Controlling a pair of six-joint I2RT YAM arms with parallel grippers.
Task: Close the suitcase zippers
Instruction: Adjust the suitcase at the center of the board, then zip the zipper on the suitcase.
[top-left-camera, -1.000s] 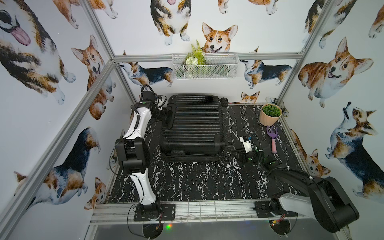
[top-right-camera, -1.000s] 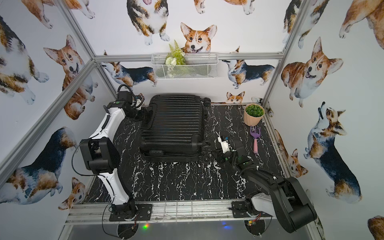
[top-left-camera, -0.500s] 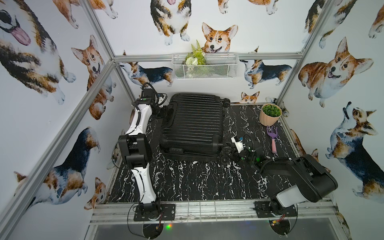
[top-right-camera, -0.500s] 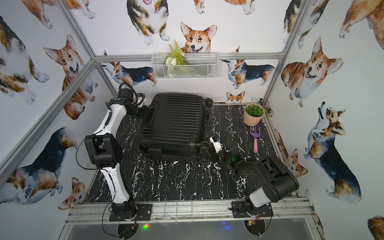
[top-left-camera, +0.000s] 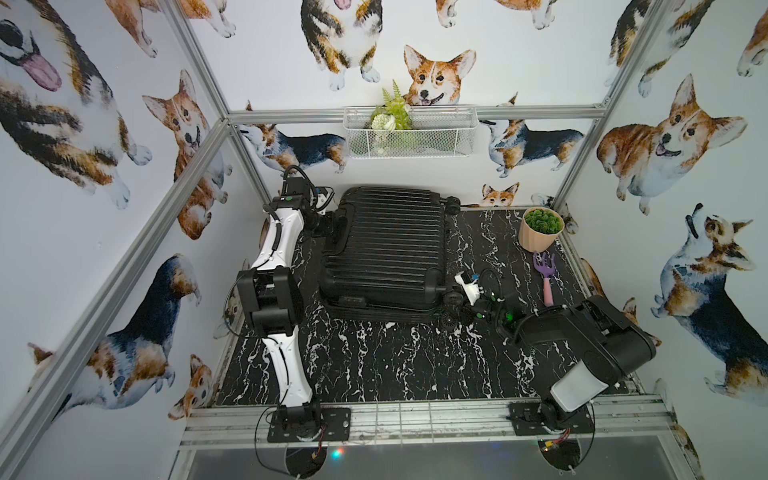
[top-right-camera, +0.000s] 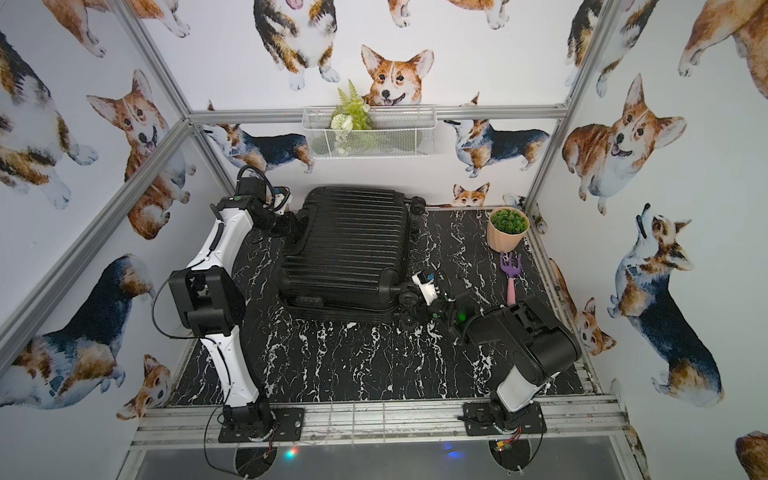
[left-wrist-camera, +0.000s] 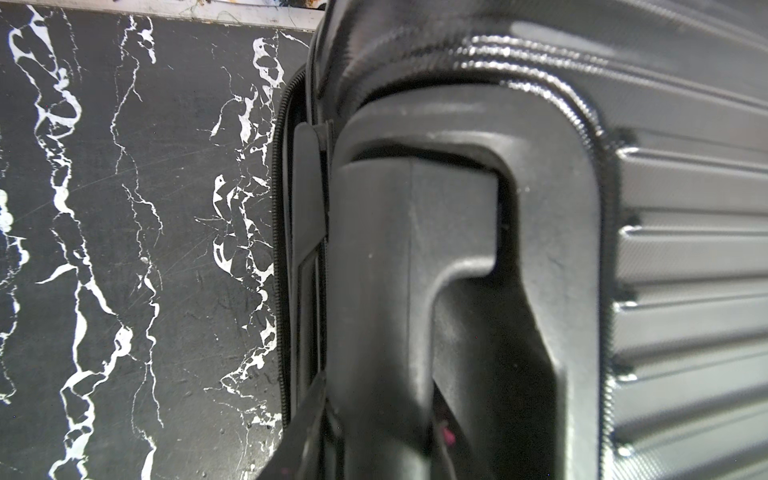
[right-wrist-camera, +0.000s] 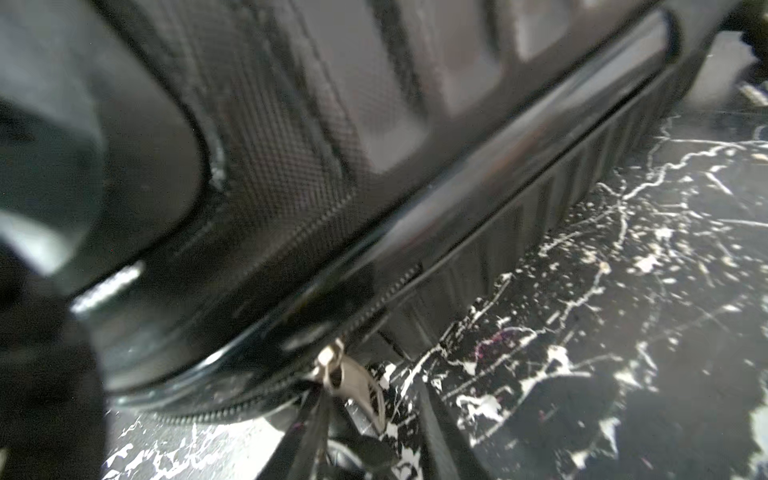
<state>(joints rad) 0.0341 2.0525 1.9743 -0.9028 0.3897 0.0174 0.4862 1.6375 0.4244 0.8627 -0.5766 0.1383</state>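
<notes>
The moulded handle lies between my left gripper's two fingers, so next they will open to release it, before swinging up over the suitcase's top.
The black ribbed suitcase (top-left-camera: 386, 249) (top-right-camera: 345, 245) lies flat with its lid down, at the back of the marble table. My left gripper (top-left-camera: 332, 220) (top-right-camera: 297, 228) is at its far left side. In the left wrist view it (left-wrist-camera: 376, 436) is shut on the moulded handle (left-wrist-camera: 374, 270), with the zip band (left-wrist-camera: 280, 249) beside it. My right gripper (top-left-camera: 452, 305) (top-right-camera: 409, 305) sits low at the near right corner by the wheels. Its fingers (right-wrist-camera: 307, 424) stand apart around the silver zipper pull (right-wrist-camera: 349, 378), with a gap showing beside the pull.
A potted plant (top-left-camera: 540, 230) and a purple hand rake (top-left-camera: 545, 276) stand at the back right. A white wire basket (top-left-camera: 409, 131) hangs on the back wall. Corner wheels (top-left-camera: 451, 320) jut out next to my right gripper. Walls enclose the table (top-left-camera: 395, 361) on three sides.
My right arm has folded and carried its gripper left to the suitcase's near right corner, jaws narrowing. The left arm keeps its hold on the handle.
</notes>
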